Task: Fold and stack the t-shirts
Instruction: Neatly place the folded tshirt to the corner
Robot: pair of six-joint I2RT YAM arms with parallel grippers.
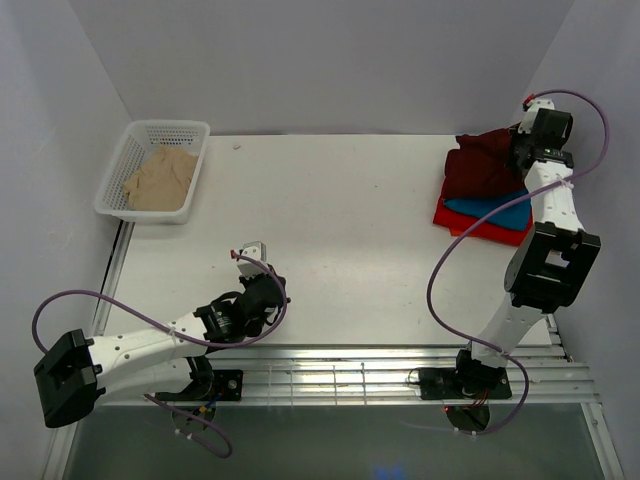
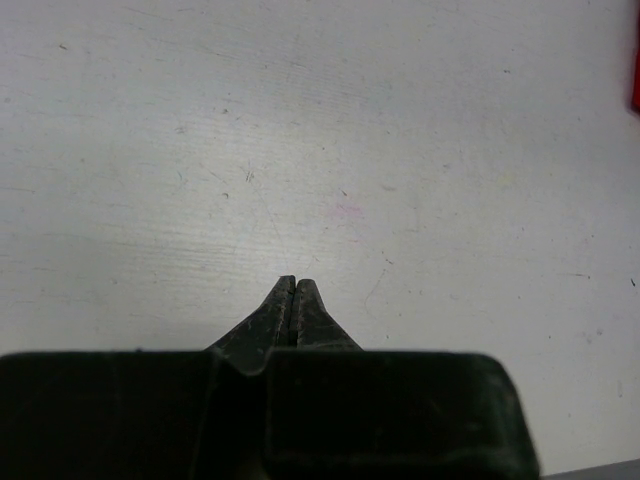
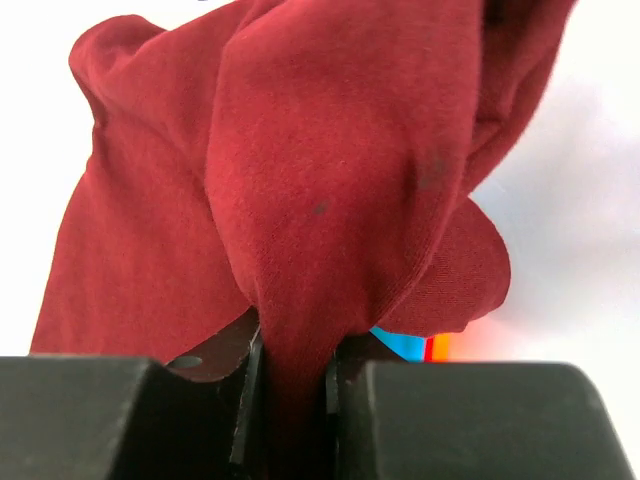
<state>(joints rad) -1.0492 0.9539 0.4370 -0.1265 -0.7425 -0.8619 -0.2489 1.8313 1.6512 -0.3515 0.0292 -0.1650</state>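
Note:
My right gripper should next move back and down over the bare teal-blue t-shirt (image 3: 402, 344) and let go of the fold of the maroon cloth there, because the maroon cloth (image 3: 300, 200) leaves that near part uncovered.
The dark maroon t-shirt (image 1: 480, 165) hangs bunched at the far right, over the stack. My right gripper (image 1: 522, 152) is shut on a fold of it; in the right wrist view the maroon cloth (image 3: 300, 200) fills the frame and runs down between the jaws of the gripper (image 3: 295, 345). Under it lie the folded teal-blue t-shirt (image 1: 490, 208) and the red-orange t-shirt (image 1: 480, 228). The beige t-shirt (image 1: 160, 178) lies crumpled in the white basket. My left gripper (image 1: 268, 270) is shut and empty, low over the table's near left; its closed tips (image 2: 291, 285) touch nothing.
The white plastic mesh basket (image 1: 186, 130) stands at the far left corner. White walls close the table at the back and both sides. A metal rail (image 1: 350, 375) runs along the near edge by the arm bases.

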